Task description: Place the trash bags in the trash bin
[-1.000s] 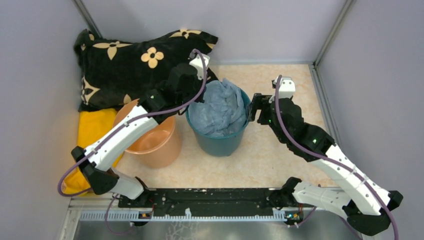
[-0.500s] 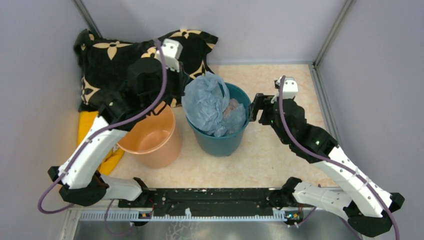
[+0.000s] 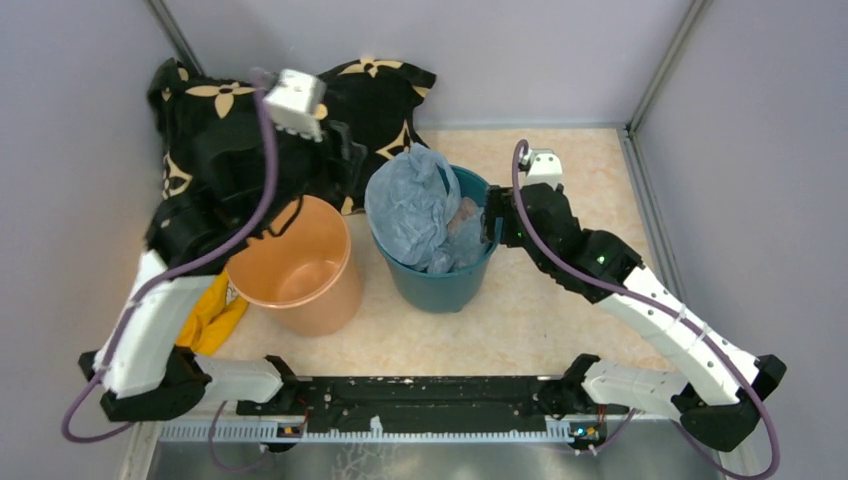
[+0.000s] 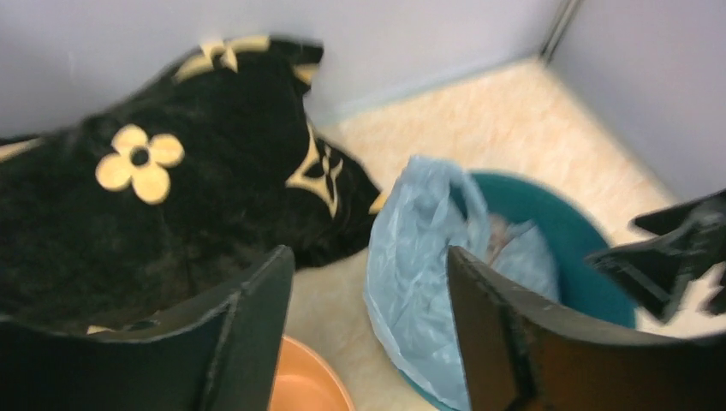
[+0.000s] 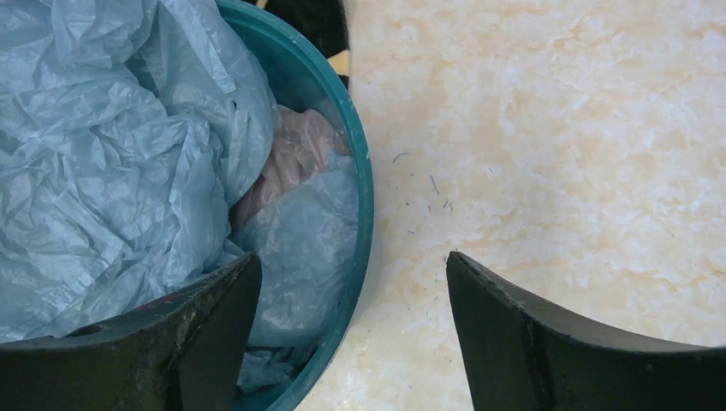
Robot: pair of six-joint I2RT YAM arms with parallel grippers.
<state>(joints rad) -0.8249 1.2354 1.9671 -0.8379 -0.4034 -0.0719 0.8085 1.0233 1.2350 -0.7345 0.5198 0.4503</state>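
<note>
The pale blue bag's edge facing the orange bin bulges out over the bucket's rim, so the robot's left gripper needs to lower toward the teal bucket (image 3: 440,285) onto that part of the bag.
The pale blue trash bags (image 3: 410,205) sit crumpled in the dark teal bucket (image 3: 440,285), with one bulging up over its left rim. The peach-orange trash bin (image 3: 320,310) stands just left of that bucket and holds nothing I can see. My left gripper (image 3: 345,175) hangs open above the gap between the two buckets, nothing between its fingers; the bag (image 4: 419,248) lies beyond them. My right gripper (image 5: 353,257) is open and straddles the teal rim (image 5: 364,188), one finger over the bags (image 5: 111,128), one outside over the floor.
A black cushion with yellow flowers (image 3: 230,130) fills the back left corner. A yellow cloth (image 3: 215,310) lies left of the orange bin. Something pinkish (image 5: 291,154) lies under the bags in the teal bucket. Grey walls close in on three sides.
My left gripper lifted a bag up and left from the teal bucket, then opened and drew away left; the bag stays draped over the rim. My right gripper shifted left onto the bucket's rim.
</note>
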